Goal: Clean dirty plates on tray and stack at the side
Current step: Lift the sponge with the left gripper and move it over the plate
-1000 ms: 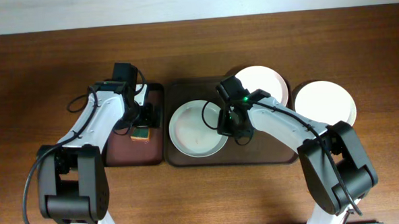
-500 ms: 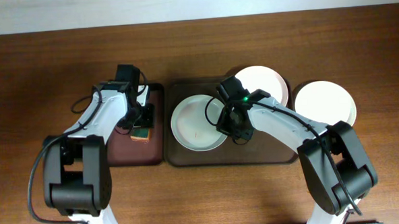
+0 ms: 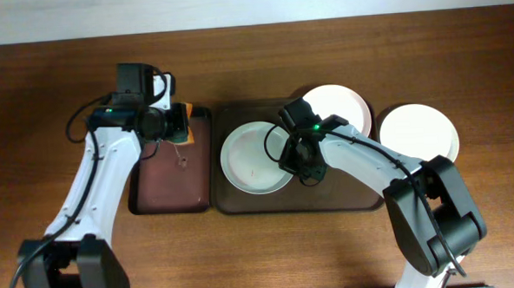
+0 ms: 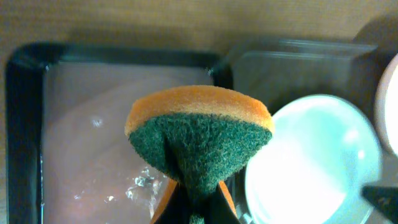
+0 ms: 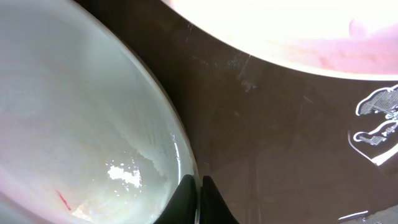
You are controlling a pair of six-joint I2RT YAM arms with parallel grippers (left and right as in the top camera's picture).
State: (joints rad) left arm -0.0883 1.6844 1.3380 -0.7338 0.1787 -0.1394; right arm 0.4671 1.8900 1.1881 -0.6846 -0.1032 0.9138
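Note:
My left gripper should cross first to wipe the pale plate's red streak, then return, lower and release the sponge (image 4: 199,137) on the maroon tray's bottom below the gripper.
A pale plate (image 3: 253,159) with a faint red streak lies on the left half of the dark brown tray (image 3: 346,188). My right gripper (image 3: 292,161) is shut on its right rim; the right wrist view shows the fingertips (image 5: 186,194) pinching that edge of the plate (image 5: 81,124). A second plate (image 3: 335,104) sits at the tray's back right. The third plate (image 3: 418,130) rests on the table to the right of the tray. My left gripper (image 3: 177,133) holds an orange and green sponge (image 4: 199,137) in the air above the small maroon tray (image 3: 167,178).
The small maroon tray (image 4: 81,124) has wet flecks on its floor and sits just left of the big tray. Bare wooden table (image 3: 261,248) surrounds both trays. A cable runs along my left arm.
My left gripper closed on the sponge and lifted it off the maroon tray toward the back. The right gripper nudged the held plate slightly toward the back, then stayed still.

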